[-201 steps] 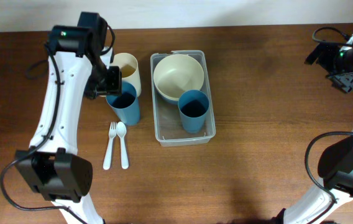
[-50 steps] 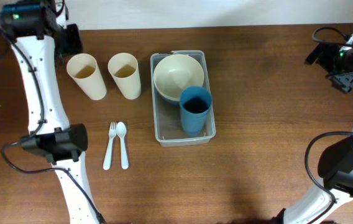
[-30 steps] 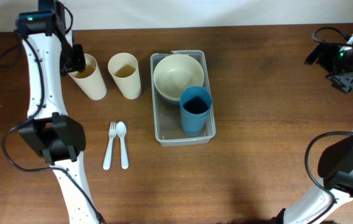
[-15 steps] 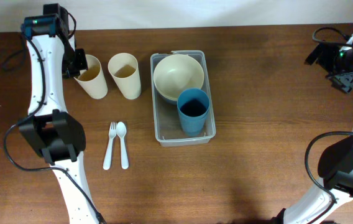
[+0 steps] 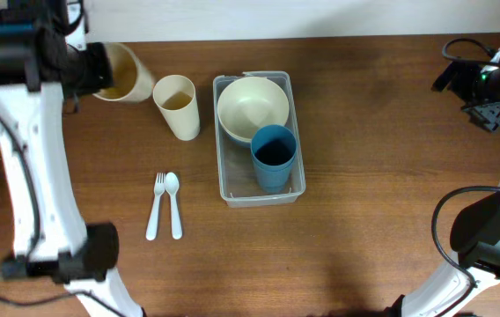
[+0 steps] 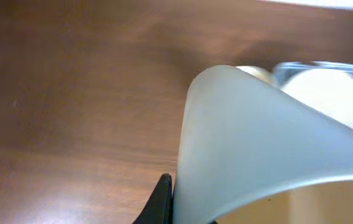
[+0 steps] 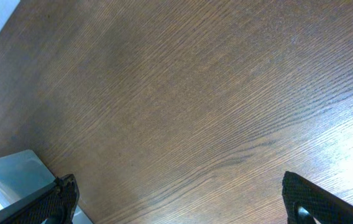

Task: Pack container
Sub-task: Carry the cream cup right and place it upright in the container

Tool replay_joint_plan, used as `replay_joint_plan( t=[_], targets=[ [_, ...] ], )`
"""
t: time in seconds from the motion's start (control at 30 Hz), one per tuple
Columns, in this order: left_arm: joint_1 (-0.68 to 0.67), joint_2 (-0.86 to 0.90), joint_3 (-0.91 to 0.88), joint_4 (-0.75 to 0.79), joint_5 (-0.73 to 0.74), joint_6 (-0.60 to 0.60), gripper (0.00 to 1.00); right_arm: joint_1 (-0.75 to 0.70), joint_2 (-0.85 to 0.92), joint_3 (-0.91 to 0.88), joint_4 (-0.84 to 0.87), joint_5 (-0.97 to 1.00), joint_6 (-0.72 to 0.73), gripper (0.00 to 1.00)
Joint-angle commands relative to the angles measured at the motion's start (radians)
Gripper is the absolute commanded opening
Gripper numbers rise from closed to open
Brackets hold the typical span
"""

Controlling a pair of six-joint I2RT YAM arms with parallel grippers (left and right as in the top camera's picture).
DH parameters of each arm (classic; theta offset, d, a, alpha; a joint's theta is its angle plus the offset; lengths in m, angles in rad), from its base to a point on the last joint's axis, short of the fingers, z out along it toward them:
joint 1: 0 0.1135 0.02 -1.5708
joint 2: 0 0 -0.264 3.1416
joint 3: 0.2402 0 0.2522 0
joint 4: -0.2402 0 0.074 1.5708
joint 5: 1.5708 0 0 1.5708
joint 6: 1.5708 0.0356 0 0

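Note:
I will carry the cream cup past the standing one with my left gripper next. Then I will lower it into the container's gap beside the blue cup (image 5: 273,157) and let go of the cream cup's rim.
The clear container (image 5: 237,187) sits at the table's middle, holding a cream bowl (image 5: 252,107) and two nested blue cups (image 5: 273,157). My left gripper (image 5: 94,72) is shut on the rim of a cream cup (image 5: 125,74), held tilted above the table at the far left. In the left wrist view this cup (image 6: 257,143) fills the lower right of the frame, with one black finger (image 6: 163,202) against its wall. A second cream cup (image 5: 177,106) stands left of the container. My right gripper (image 5: 488,88) hangs open at the far right with nothing in it (image 7: 183,205).
A white fork (image 5: 156,208) and spoon (image 5: 173,204) lie side by side in front of the cups. A corner of the container (image 7: 9,174) shows at the right wrist view's lower left. The table's back edge meets a white wall.
The left gripper has shut on the left cream cup's rim and lifted it off the table, tilting it. The left arm rose toward the camera. The right arm has not moved.

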Motion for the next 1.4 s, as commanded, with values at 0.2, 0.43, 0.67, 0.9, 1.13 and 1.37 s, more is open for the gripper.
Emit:
replay_joint_plan(
  t=[0.2, 0.43, 0.67, 0.9, 1.13, 1.37],
  targets=[
    [-0.25, -0.159, 0.01, -0.001, 0.048, 0.009, 0.02, -0.001, -0.002, 0.002, 0.0, 0.009, -0.004, 0.99],
    [-0.327, -0.157, -0.199, -0.001, 0.036, 0.008, 0.01, -0.001, -0.002, 0.002, 0.0, 0.009, -0.004, 0.99],
    [-0.335, -0.157, -0.487, 0.089, 0.041, 0.009, 0.01, -0.001, -0.002, 0.002, 0.0, 0.009, -0.004, 0.99],
    [-0.356, -0.157, -0.652, 0.23, 0.053, 0.009, 0.02, -0.001, -0.002, 0.002, 0.0, 0.009, -0.004, 0.99],
    [-0.391, -0.154, -0.758, 0.343, 0.064, 0.008, 0.02, -0.001, -0.002, 0.002, 0.0, 0.009, -0.004, 0.99],
    [-0.445, -0.154, -0.771, 0.359, 0.063, 0.008, 0.02, -0.001, -0.002, 0.002, 0.0, 0.009, -0.004, 0.99]
  ],
)
